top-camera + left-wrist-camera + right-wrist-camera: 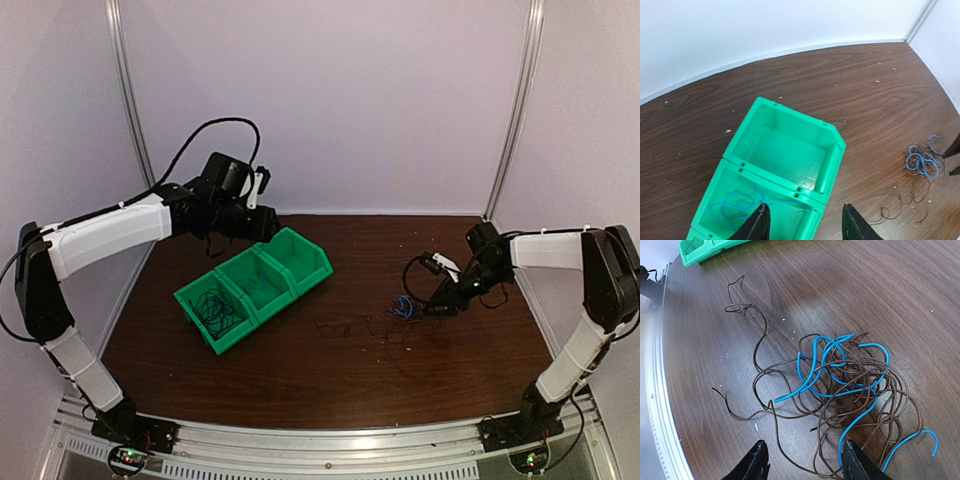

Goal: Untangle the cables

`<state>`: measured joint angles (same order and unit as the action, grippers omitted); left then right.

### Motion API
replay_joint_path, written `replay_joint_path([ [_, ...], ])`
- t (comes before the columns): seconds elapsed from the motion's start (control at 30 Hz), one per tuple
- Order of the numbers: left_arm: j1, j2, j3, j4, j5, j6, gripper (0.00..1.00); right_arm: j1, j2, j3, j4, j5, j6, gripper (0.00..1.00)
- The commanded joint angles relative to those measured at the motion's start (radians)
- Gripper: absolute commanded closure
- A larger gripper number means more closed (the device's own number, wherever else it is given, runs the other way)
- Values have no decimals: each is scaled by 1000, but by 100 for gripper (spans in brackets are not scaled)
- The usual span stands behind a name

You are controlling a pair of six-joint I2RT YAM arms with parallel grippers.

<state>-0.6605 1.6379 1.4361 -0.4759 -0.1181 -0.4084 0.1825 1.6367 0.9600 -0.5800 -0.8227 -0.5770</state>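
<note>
I will next lift my right gripper and shift it toward the bins, then lower it onto the blue wire that sticks out from the brown tangle.
A tangle of dark brown and bright blue cables (845, 385) lies on the table right of centre (400, 308) and shows small in the left wrist view (922, 162). My right gripper (805, 465) hangs just above its near edge, open, with loose strands on the wood under the gap; from above the right gripper (440, 306) is beside the heap. My left gripper (805, 226) is open over the green bins (255, 285), above the wall between two of them. A lone blue cable (735, 207) lies in the bin under its left finger.
Three joined green bins sit in a diagonal row left of centre. The far bin (790, 150) holds nothing I can see; the nearest (215, 310) holds dark wires. A few stray dark strands (350, 328) trail between the bins and the heap. White walls close in behind.
</note>
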Motion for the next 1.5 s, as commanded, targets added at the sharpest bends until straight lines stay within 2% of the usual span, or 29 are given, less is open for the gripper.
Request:
replay_joint_path([
  [0.0,-74,10,7,147,94,55,51,-9,-53,27,-17,-13,-7,49],
  [0.13,-156,76,6,244,194,88,53,-29,-104,48,-28,-20,-4,48],
  [0.3,-227,215,89,280,293,63,56,-80,-197,54,-21,-37,17,48],
  [0.43,-268,295,120,316,290,17,57,-105,-204,67,-33,-80,38,47],
  [0.6,-273,341,2,568,396,-86,57,-104,-171,74,-98,-108,-9,47],
  [0.67,-278,377,-2,636,415,-97,57,-105,-175,62,-90,-103,-10,47],
  [0.8,-282,481,161,508,385,-162,62,-88,-156,32,-37,-114,44,47],
  [0.97,-284,449,118,534,261,-245,61,-10,-30,83,-45,-96,91,49],
  [1.13,-284,386,33,537,251,-258,62,23,89,152,-62,-68,104,50],
  [1.47,-284,282,-90,523,182,-250,61,83,203,201,-49,-95,119,55],
])
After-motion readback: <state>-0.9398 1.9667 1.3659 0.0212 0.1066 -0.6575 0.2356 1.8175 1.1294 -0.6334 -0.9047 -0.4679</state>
